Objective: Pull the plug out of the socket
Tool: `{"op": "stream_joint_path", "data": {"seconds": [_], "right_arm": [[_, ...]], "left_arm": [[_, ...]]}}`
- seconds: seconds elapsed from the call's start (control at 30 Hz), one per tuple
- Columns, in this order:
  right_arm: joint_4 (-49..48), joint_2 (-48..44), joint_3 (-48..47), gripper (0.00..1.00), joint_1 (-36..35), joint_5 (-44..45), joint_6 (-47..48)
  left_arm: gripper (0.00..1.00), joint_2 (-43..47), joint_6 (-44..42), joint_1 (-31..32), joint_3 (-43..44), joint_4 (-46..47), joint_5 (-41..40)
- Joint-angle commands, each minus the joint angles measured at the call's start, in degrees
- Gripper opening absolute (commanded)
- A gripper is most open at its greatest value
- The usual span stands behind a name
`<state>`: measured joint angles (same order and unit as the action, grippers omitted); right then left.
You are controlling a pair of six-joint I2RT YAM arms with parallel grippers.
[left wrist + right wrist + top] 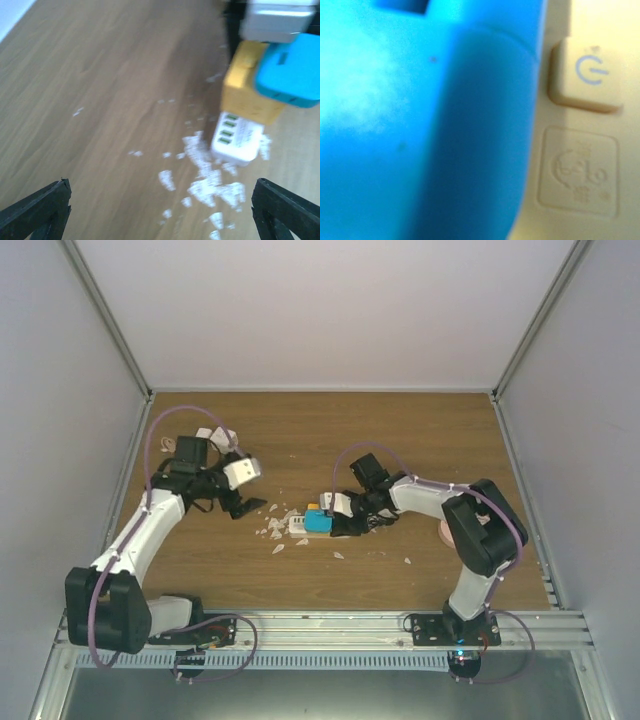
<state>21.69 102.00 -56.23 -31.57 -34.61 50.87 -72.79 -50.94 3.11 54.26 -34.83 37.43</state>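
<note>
The blue plug's exposed end (314,521) (291,72) is to the right of my left gripper in the top view, so I will move the open fingers over and close them around it.
The power strip socket (297,524) lies on the wooden table, white with a yellow part; in the left wrist view it (243,107) is at the right. A blue plug (318,520) sits on it and also shows in the left wrist view (292,70). In the right wrist view the plug (420,125) fills the frame, next to the cream socket face (580,170) with its power button (585,75). My right gripper (340,520) is right at the plug; its fingers are hidden. My left gripper (245,508) is open and empty, left of the socket, fingertips (40,207) wide apart.
White crumbs (276,532) lie scattered on the table around the socket's left end, and show in the left wrist view (210,180). A few more bits (408,561) lie to the right. Grey walls close in the table on three sides.
</note>
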Motion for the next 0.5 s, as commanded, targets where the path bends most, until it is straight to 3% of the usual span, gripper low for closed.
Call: {"op": "stream_joint_path", "data": {"seconds": [0.0, 0.17, 0.37, 0.47], "right_arm": [[1.4, 0.3, 0.9, 0.54, -3.6, -4.4, -1.9], [1.0, 1.3, 1.0, 0.55, -8.6, -0.8, -3.5], [-1.2, 3.3, -1.5, 0.56, -9.6, -5.1, -6.6], [-2.2, 5.1, -2.0, 0.64, -9.7, -6.4, -7.2]], "left_arm": [[0.99, 5.6, -3.2, 7.9, -7.2, 5.2, -0.5], [0.99, 6.5, -5.1, 15.6, -11.7, 9.8, -1.2], [0.99, 7.1, -8.4, 22.7, -14.6, 14.3, -5.7], [0.99, 7.7, -11.5, 23.1, -15.8, 14.5, -5.8]]}}
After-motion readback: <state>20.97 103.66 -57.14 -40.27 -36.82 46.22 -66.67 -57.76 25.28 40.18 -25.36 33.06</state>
